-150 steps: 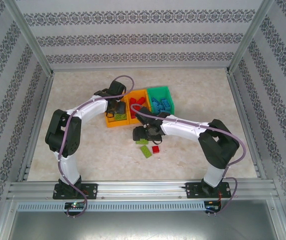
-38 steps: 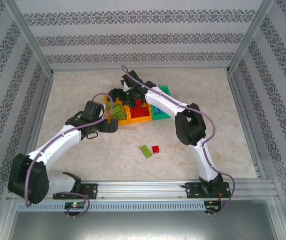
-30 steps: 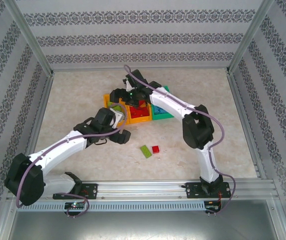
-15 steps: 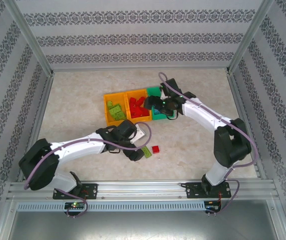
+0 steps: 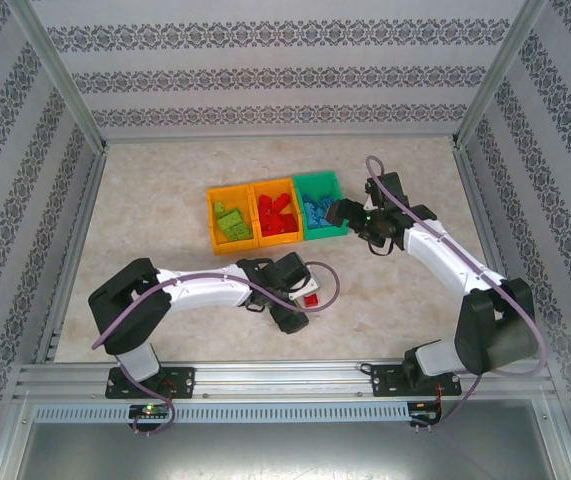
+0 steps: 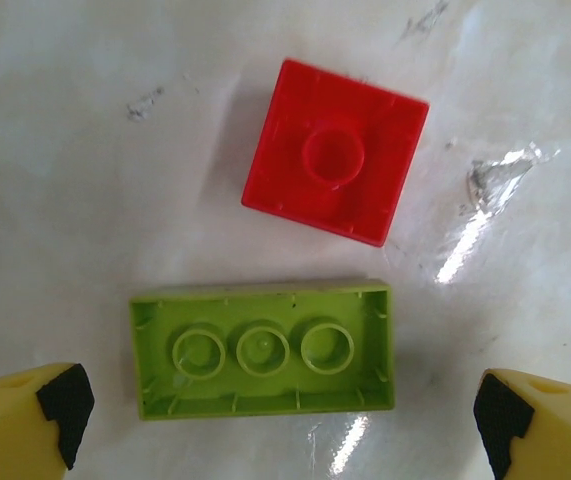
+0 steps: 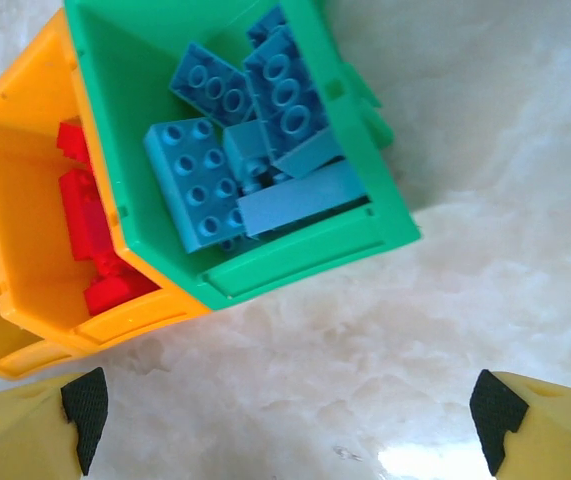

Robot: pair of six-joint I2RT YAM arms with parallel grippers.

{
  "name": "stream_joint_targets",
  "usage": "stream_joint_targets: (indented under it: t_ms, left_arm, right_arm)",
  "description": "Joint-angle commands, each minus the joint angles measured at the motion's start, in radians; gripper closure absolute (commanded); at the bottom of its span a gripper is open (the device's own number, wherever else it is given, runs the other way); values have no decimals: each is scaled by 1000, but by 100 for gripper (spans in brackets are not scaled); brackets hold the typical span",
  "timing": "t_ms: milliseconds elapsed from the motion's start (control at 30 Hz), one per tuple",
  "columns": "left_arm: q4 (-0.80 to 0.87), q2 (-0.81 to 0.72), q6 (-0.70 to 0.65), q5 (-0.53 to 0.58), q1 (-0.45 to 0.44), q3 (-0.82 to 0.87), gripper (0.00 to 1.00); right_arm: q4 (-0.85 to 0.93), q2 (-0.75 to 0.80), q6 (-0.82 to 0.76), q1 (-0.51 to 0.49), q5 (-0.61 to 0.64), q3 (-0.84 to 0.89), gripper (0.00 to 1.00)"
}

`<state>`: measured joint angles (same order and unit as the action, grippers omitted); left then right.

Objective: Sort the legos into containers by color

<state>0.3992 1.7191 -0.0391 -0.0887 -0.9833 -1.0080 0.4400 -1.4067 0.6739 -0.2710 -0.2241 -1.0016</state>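
Next, my left gripper lowers over the lime green lego (image 6: 265, 350) and closes on its short ends, because the gripper's open fingers still hover above it.
A lime green lego (image 6: 265, 350) lies upside down on the table between the wide-open fingers of my left gripper (image 6: 285, 425), which hovers over it without touching. A red lego (image 6: 335, 150), also upside down, lies just beyond it and shows beside the left gripper (image 5: 287, 305) as a red lego (image 5: 311, 298). The containers stand in a row: an orange bin (image 5: 212, 215) with lime legos, an orange bin (image 5: 277, 240) with red ones, a green bin (image 5: 317, 178) with blue legos (image 7: 245, 170). My right gripper (image 7: 285, 410) is open and empty, above bare table just in front of the green bin (image 7: 295, 255).
The right gripper (image 5: 343, 212) sits close to the green bin's right side. The orange bin (image 7: 25, 200) with red legos (image 7: 90, 230) adjoins the green one. Metal frame rails and patterned walls enclose the marble-look table (image 5: 165, 180).
My left arm swung from the bins down to the two loose legos near the front. My right arm drew back from above the bins to the right of the green bin.
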Motion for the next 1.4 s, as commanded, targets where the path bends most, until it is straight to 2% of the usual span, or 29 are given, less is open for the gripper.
stream_joint_targets:
  t_ms: [0, 300, 500, 633, 800, 933, 1167, 1367]
  left_arm:
    - [52, 30, -19, 27, -17, -41, 1]
    - [74, 116, -35, 37, -17, -91, 10]
    - [94, 117, -49, 87, -17, -80, 27]
    - [98, 118, -54, 99, -17, -68, 29]
    - [98, 117, -53, 126, -15, -56, 42]
    - [91, 102, -43, 146, -5, -46, 42]
    - [101, 27, -21, 181, 45, -48, 42]
    - [128, -71, -8, 229, 117, -60, 43]
  right_arm:
    - [-11, 42, -10, 25, 12, 35, 4]
    - [-12, 74, -11, 44, 9, 76, 3]
    - [-16, 90, -7, 61, 9, 104, 3]
    - [-17, 102, -5, 70, 5, 113, 3]
    - [-15, 109, -4, 76, 2, 116, 3]
    - [-11, 109, -2, 72, 2, 120, 4]
    - [50, 124, -48, -15, 143, 106, 6]
    - [56, 113, -31, -69, 183, 131, 6]
